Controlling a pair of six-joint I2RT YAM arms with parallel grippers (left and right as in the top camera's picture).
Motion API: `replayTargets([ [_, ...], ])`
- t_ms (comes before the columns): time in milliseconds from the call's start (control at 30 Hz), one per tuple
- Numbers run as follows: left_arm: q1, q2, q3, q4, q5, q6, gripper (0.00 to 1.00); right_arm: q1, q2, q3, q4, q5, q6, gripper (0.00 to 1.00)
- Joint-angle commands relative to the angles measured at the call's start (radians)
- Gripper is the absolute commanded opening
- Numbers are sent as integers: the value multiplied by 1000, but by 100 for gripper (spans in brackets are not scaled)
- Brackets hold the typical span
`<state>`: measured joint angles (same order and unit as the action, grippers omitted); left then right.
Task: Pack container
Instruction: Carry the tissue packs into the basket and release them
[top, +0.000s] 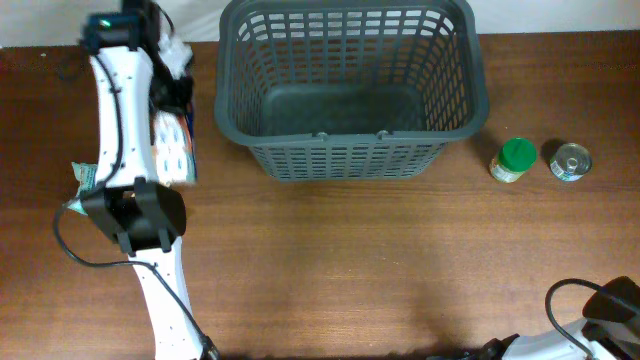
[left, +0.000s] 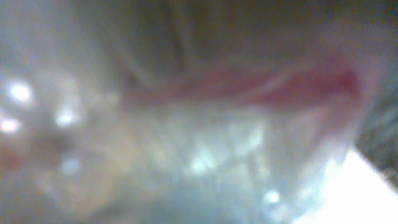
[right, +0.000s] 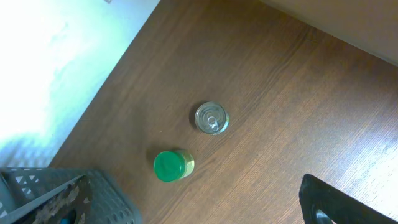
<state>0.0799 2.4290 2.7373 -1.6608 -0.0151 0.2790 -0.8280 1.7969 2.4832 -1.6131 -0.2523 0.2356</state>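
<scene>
The basket's bottom is empty. My left gripper will next lift the wrapped packet and move it to the right in the overhead view, over the basket's rim and into the basket (top: 345, 137).
The container, a large dark grey slotted basket (top: 345, 137), stands empty at the back centre; its corner shows in the right wrist view (right: 99, 193). My left arm reaches to the back left, its gripper (top: 172, 88) down among plastic-wrapped packets (top: 172, 150). The left wrist view is filled by blurred shiny clear wrapping with a red streak (left: 249, 84), so the jaws are hidden. A green-lidded jar (top: 514, 160) (right: 170, 165) and a tin can (top: 571, 161) (right: 211, 118) stand right of the basket. My right gripper shows as two dark, open fingers (right: 339, 202), far from them.
A greenish packet (top: 82, 178) lies under the left arm at the left edge. A white crinkled wrapper (top: 178, 55) is held in the left gripper. The right arm base and cable (top: 605, 305) are at the front right corner. A pale wall borders the table's far side (right: 56, 74).
</scene>
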Motion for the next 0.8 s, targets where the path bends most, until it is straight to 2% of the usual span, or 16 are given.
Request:
replayTargets([
  [0, -14, -51, 300, -16, 11, -12, 2, -4, -5, -2, 0, -5, 5, 99],
  [67, -35, -72, 407, 11, 13, -9, 2, -4, -5, -2, 0, -5, 5, 99],
  [233, -134, -203, 399, 158, 22, 111, 2, -4, -5, -2, 0, -5, 5, 99],
  [300, -194, -236, 399, 204, 23, 219, 2, -4, -5, -2, 0, -5, 5, 99],
  [500, -403, -254, 395, 248, 22, 657, 2, -4, -5, -2, 0, -5, 5, 99],
  [567, -454, -246, 382, 248, 22, 749, 2, -4, -5, -2, 0, -5, 5, 99],
  [633, -499, -232, 359, 253, 24, 793, 2, -4, -5, -2, 0, -5, 5, 99],
  [767, -530, -179, 290, 292, 61, 793, 2, -4, -5, -2, 0, -5, 5, 99],
])
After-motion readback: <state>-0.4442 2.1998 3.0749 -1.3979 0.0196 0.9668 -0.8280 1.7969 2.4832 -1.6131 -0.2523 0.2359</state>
